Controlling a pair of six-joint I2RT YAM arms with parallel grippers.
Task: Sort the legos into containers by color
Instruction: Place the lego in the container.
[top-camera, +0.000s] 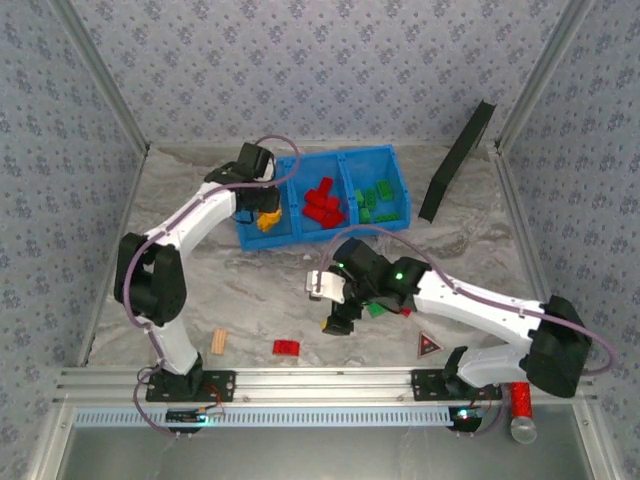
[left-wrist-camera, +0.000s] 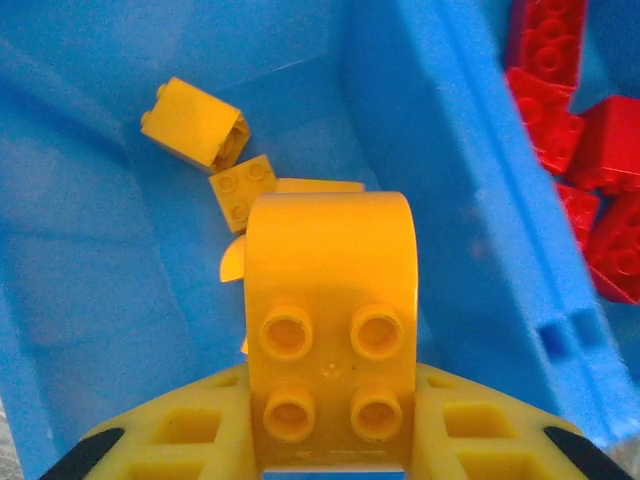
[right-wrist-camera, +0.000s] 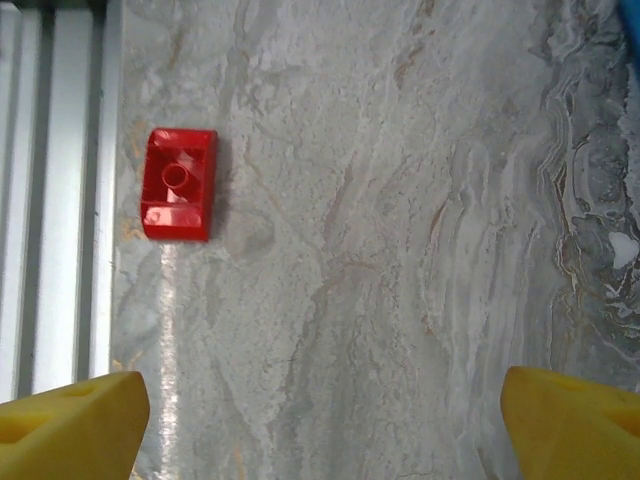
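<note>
The yellow curved-top brick (left-wrist-camera: 331, 320) in my left gripper goes down into the bin compartment (left-wrist-camera: 200, 290) beneath it next for release, because the other yellow bricks already lie inside.
My left gripper (left-wrist-camera: 330, 425) is shut on a yellow curved-top brick (left-wrist-camera: 331, 320) with four studs. It hangs over the left compartment of the blue bin (left-wrist-camera: 440, 200), above several yellow bricks (left-wrist-camera: 197, 125). From above, that gripper (top-camera: 262, 207) is at the bin's (top-camera: 340, 155) left end. Red bricks (top-camera: 323, 205) lie in the middle compartment and green ones (top-camera: 378, 200) in the right. My right gripper (right-wrist-camera: 320, 430) is open over bare table, nothing between its fingers. A red brick (right-wrist-camera: 178, 184) lies ahead of it, by the rail (top-camera: 286, 347). A green brick (top-camera: 376, 310) sits beside the right wrist.
A tan wooden block (top-camera: 218, 341) lies near the left arm's base. A dark triangle with a red mark (top-camera: 429, 346) sits at the front right. A black panel (top-camera: 458, 160) leans on the back right wall. The aluminium rail (top-camera: 320, 380) runs along the near edge.
</note>
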